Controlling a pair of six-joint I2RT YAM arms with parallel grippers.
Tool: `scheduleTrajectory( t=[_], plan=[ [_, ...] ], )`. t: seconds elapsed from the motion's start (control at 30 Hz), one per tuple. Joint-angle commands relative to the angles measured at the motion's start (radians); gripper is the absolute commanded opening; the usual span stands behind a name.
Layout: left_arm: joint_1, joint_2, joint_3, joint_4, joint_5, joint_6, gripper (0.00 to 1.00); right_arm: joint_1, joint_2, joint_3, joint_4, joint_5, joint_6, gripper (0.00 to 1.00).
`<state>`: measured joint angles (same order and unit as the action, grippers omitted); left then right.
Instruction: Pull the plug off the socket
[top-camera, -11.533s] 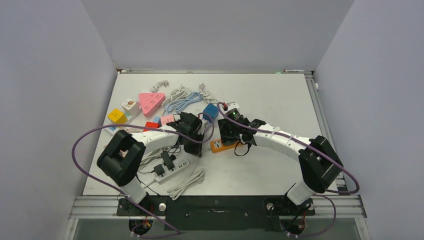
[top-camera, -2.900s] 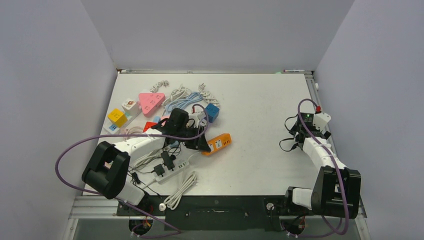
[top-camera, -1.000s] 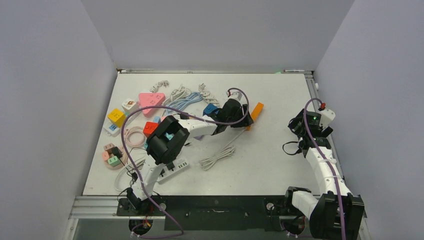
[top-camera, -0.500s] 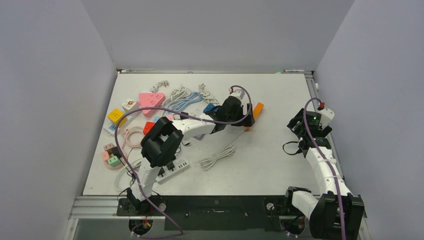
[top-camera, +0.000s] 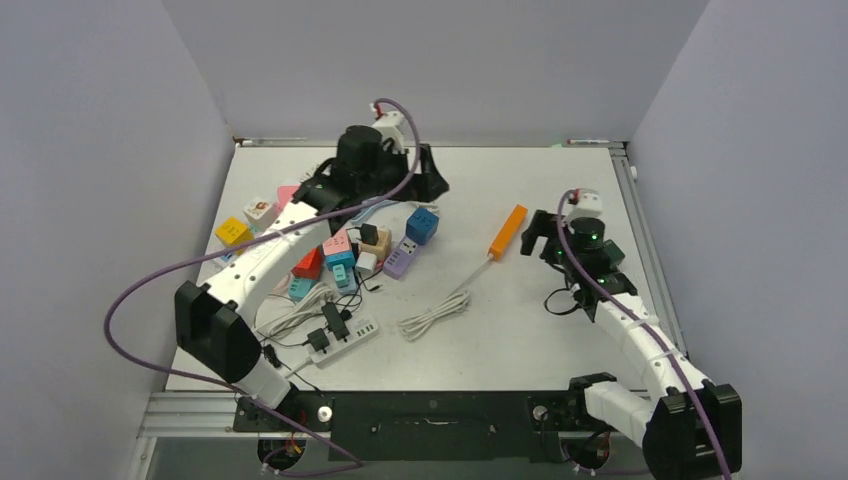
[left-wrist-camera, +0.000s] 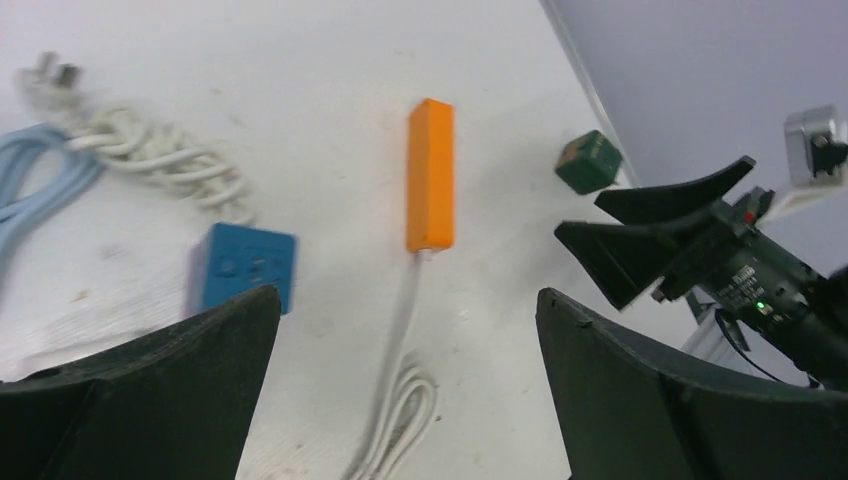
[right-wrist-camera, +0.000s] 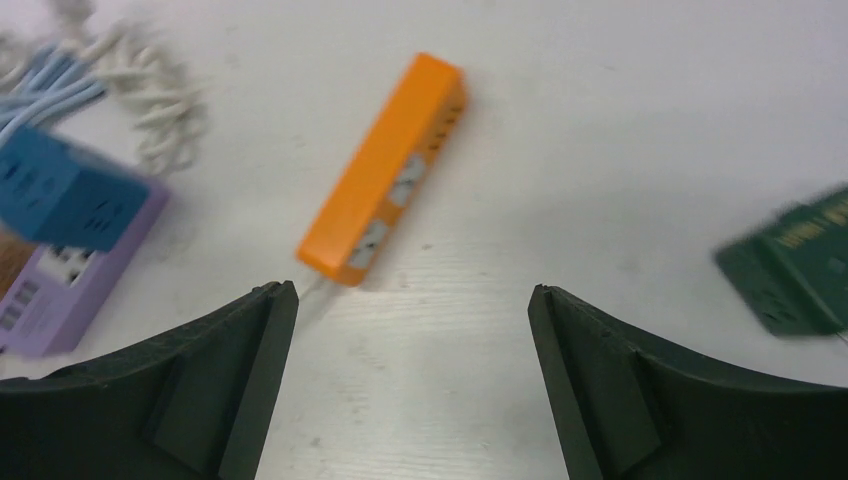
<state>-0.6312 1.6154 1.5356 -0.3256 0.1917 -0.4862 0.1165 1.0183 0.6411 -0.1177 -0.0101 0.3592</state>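
Observation:
I will move my right gripper left in the top view next, then down around the blue cube socket (top-camera: 422, 226) (right-wrist-camera: 75, 193), because that cube socket sits on the end of the purple strip.
The orange socket strip (top-camera: 508, 232) lies flat mid-table, and its white cable (top-camera: 436, 314) trails toward the front in a loose coil. Its outlets (right-wrist-camera: 388, 205) show with nothing plugged in. A dark green plug block (right-wrist-camera: 795, 265) rests on the table to the right of the strip, apart from it, and also shows in the left wrist view (left-wrist-camera: 588, 162). My left gripper (top-camera: 428, 176) hangs open, high over the table's back, looking down on the strip (left-wrist-camera: 430, 175). My right gripper (top-camera: 532, 236) is open just right of the strip, with nothing between its fingers (right-wrist-camera: 240, 370).
A blue cube socket (top-camera: 422, 224) and a purple strip (top-camera: 400, 260) lie left of the orange strip, among several coloured adapters (top-camera: 338, 252). A white power strip (top-camera: 345, 335) with black plugs sits front left. Coiled cables (top-camera: 365, 195) lie at the back. A black cable (top-camera: 560, 300) loops by my right arm.
My left gripper has let go of the orange strip, opened wide and lifted back toward the far left. My right arm has swung in from the right edge toward the strip.

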Motion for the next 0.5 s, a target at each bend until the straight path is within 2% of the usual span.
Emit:
scheduleTrajectory(
  t=[0.0, 0.07, 0.2, 0.33, 0.47],
  plan=[
    [0.093, -0.109, -0.068, -0.202, 0.050, 0.153, 0.97, 0.224, 0.090, 0.059, 0.163, -0.107, -0.139, 0.90],
    [0.113, -0.161, -0.142, -0.176, -0.029, 0.179, 0.97, 0.342, 0.159, 0.112, 0.168, -0.098, -0.197, 0.90],
    [0.163, -0.267, -0.332, -0.039, -0.054, 0.180, 0.97, 0.489, 0.340, 0.235, 0.171, -0.113, -0.279, 0.90],
    [0.224, -0.325, -0.453, 0.048, -0.055, 0.181, 0.96, 0.519, 0.523, 0.407, 0.135, -0.171, -0.322, 0.90],
    [0.237, -0.334, -0.462, 0.034, -0.089, 0.208, 0.96, 0.523, 0.663, 0.544, 0.090, -0.215, -0.388, 0.90]
  ],
)
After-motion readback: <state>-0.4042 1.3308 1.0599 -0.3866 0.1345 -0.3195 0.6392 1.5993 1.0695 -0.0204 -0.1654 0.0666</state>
